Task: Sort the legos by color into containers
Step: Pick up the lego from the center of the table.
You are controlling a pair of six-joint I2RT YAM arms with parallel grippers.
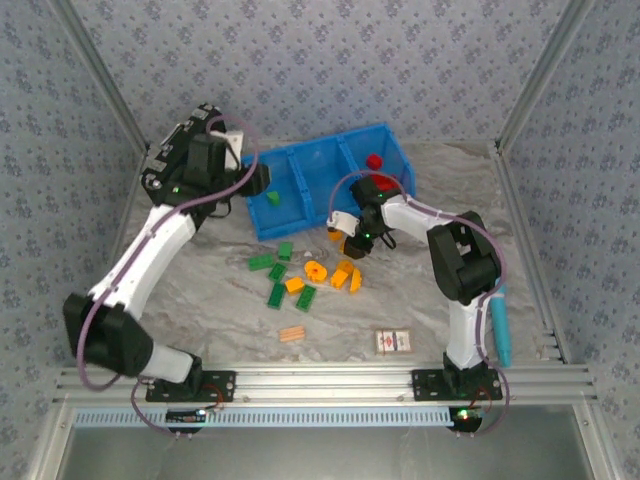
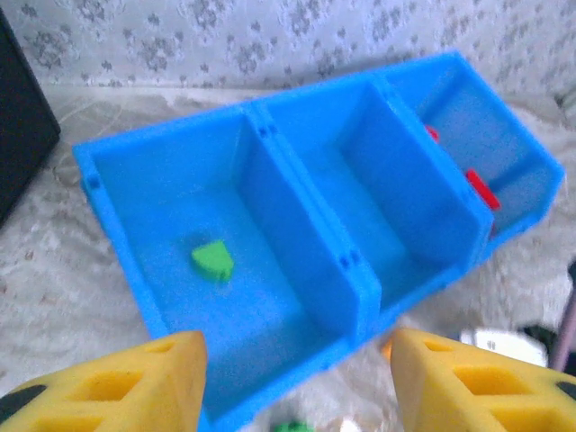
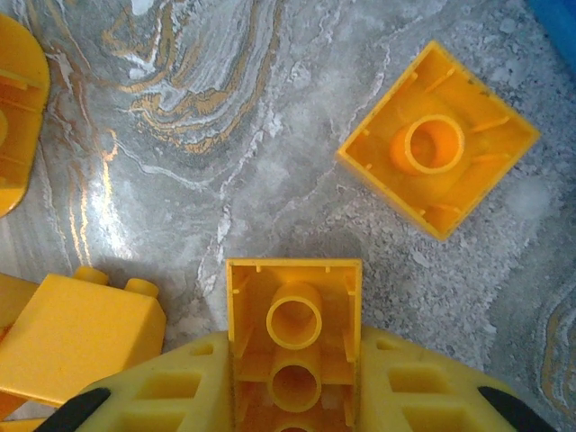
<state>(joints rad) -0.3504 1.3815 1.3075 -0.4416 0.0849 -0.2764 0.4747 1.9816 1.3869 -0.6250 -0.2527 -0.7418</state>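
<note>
I will next raise my right gripper, carry the orange-yellow lego outward and release it in the middle bin [image 1: 323,182], empty between green and red ones.
The containers, a blue tray of three bins [image 1: 300,165] [image 2: 306,225], stand at the back. One green lego [image 1: 272,199] [image 2: 212,260] lies in the left bin, and red legos [image 1: 373,160] [image 2: 481,189] lie in the right bin. My left gripper [image 1: 258,181] [image 2: 297,396] hovers open over the left bin's front wall with nothing between its fingers. My right gripper [image 1: 352,243] [image 3: 293,382] is down on the table, shut on an orange-yellow lego [image 3: 293,315] whose hollow underside faces the camera. Green legos [image 1: 277,272] and orange-yellow legos [image 1: 343,275] lie loose in front of the tray.
An upturned square orange-yellow brick [image 3: 438,141] and a studded one [image 3: 76,337] lie close to the held brick. A tan ridged piece [image 1: 291,334] and a white card [image 1: 393,341] sit nearer the bases. A black case [image 2: 22,135] stands left of the tray.
</note>
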